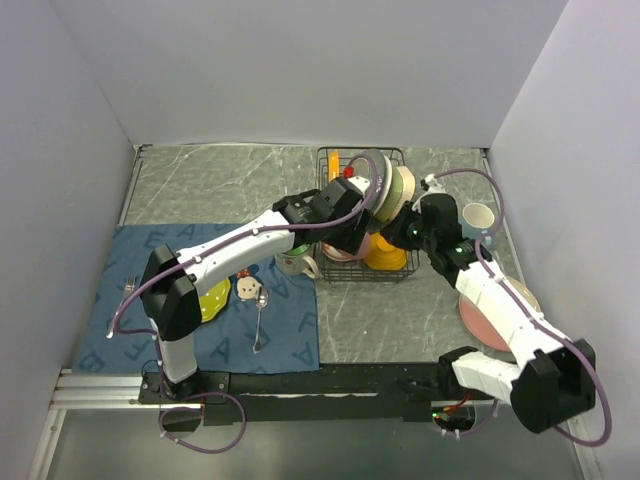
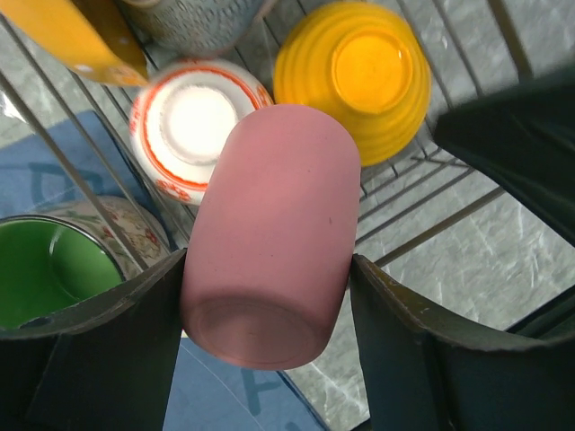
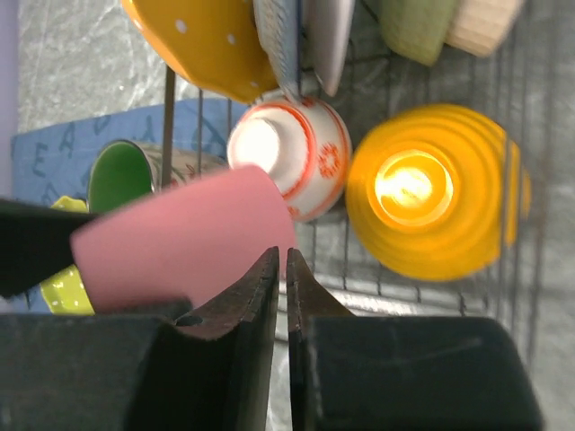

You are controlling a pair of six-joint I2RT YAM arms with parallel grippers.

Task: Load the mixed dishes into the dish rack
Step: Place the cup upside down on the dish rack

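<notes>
My left gripper eases back and down next to release the pink cup [image 2: 269,224] on the rack's front wires beside the upturned bowls, since that part is still empty.
My left gripper [image 2: 267,274] is shut on a pink cup [image 2: 269,224], held on its side by both fingers just above the front edge of the black wire dish rack [image 1: 323,215]. Inside the rack sit an upturned yellow-orange bowl [image 2: 355,76], an upturned red-patterned bowl [image 2: 193,126], and upright plates and bowls [image 1: 385,185]. My right gripper [image 3: 278,262] is shut with nothing between its jaws, right beside the pink cup [image 3: 180,242]. The red-patterned bowl [image 3: 287,157] and the yellow-orange bowl [image 3: 431,189] lie beyond it.
A green-lined mug [image 1: 293,262] stands by the rack's front left corner on the blue mat [image 1: 290,330]. A lime-green plate [image 1: 214,298], a small dish [image 1: 247,289], a spoon [image 1: 260,315] and a fork [image 1: 128,290] lie on the mat. A pale mug [image 1: 478,218] and a pink plate [image 1: 480,322] sit right.
</notes>
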